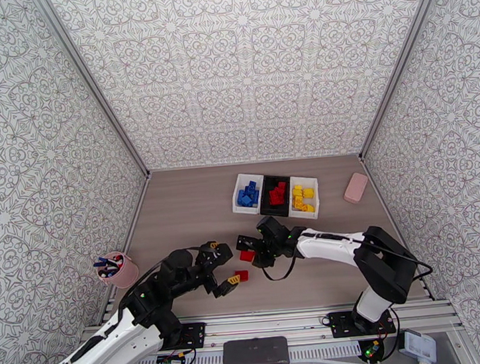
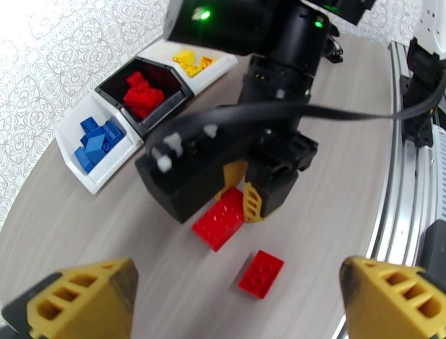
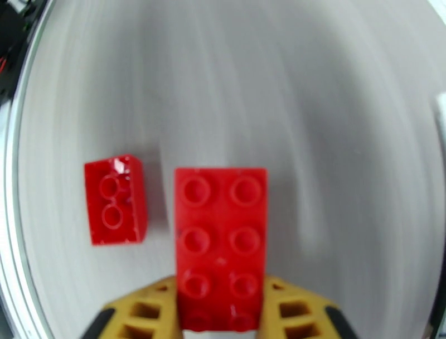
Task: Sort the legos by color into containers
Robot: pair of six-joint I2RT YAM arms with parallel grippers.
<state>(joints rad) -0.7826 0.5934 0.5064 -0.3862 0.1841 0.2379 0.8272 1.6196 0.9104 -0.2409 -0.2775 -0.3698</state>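
Note:
My right gripper holds the long lego (image 1: pixel 247 255) and needs to lift it outward over the black bin of matching red legos, then release it inside, because the bin lies outward of my gripper.
My right gripper (image 1: pixel 251 253) is shut on a long red lego (image 1: pixel 247 255), low over the table in front of the containers (image 1: pixel 277 211). The wrist view shows this lego (image 3: pixel 220 240) pinched at its near end between the yellow fingers (image 3: pixel 150 312). A smaller red lego (image 1: pixel 241 275) (image 3: pixel 115 199) lies loose on the table beside it. My left gripper (image 1: pixel 224 264) stands open above the table, short of that small lego (image 2: pixel 261 274), and its fingers (image 2: pixel 83 301) do not touch it. The bins hold blue legos (image 1: pixel 248 195), red legos (image 1: pixel 277 193) and yellow legos (image 1: pixel 303 198).
A pink cup of pens (image 1: pixel 117 269) stands at the left table edge. At the right, beside the bins, lies a pink block (image 1: pixel 356 187). Both grippers crowd the same small patch of table. Patterned walls enclose three sides.

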